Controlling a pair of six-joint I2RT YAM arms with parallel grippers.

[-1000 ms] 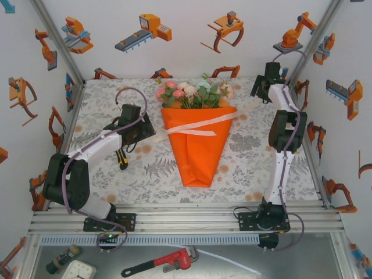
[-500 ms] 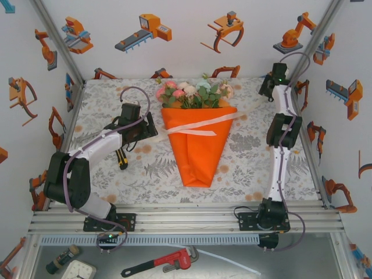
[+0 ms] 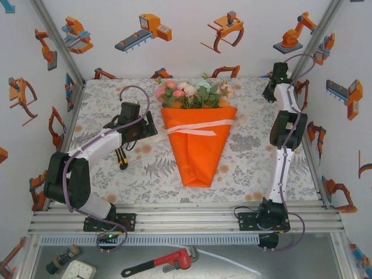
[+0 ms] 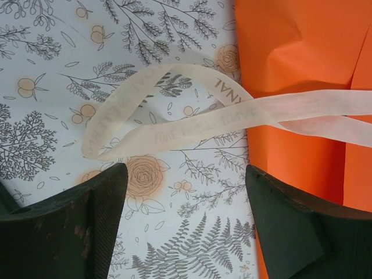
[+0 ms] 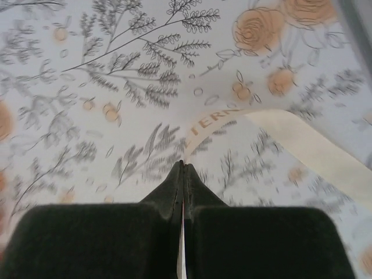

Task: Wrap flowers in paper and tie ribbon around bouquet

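Observation:
My left gripper should next move down and toward the cone, onto the ribbon loop [image 3: 161, 136] [image 4: 221, 120] beside the paper's edge, because that loop is below its open fingers.
The bouquet lies mid-table: pink, white and green flowers [image 3: 192, 93] top a cone of orange paper [image 3: 197, 152], and the cream ribbon [image 3: 197, 127] crosses it. My left gripper [image 3: 143, 129] hovers open just left of the cone. In the left wrist view its fingers [image 4: 87, 226] stand wide apart over bare tablecloth, and the ribbon [image 4: 174, 125] loops beyond them onto the paper [image 4: 302, 58]. My right gripper [image 3: 269, 93] is at the back right, shut on the ribbon's other end. In the right wrist view a cream strip [image 5: 302, 139] runs out from the closed tips [image 5: 183, 165].
A yellow-and-black utility knife [image 3: 121, 158] lies under the left forearm. The enclosure walls close in at left, back and right; the right gripper is near the back right corner post [image 3: 308, 52]. A red pipe wrench [image 3: 165, 263] lies on the shelf in front of the bases.
The right gripper has gone from open to shut on the ribbon's end, and it shifted slightly toward the back right corner. The left gripper has barely moved.

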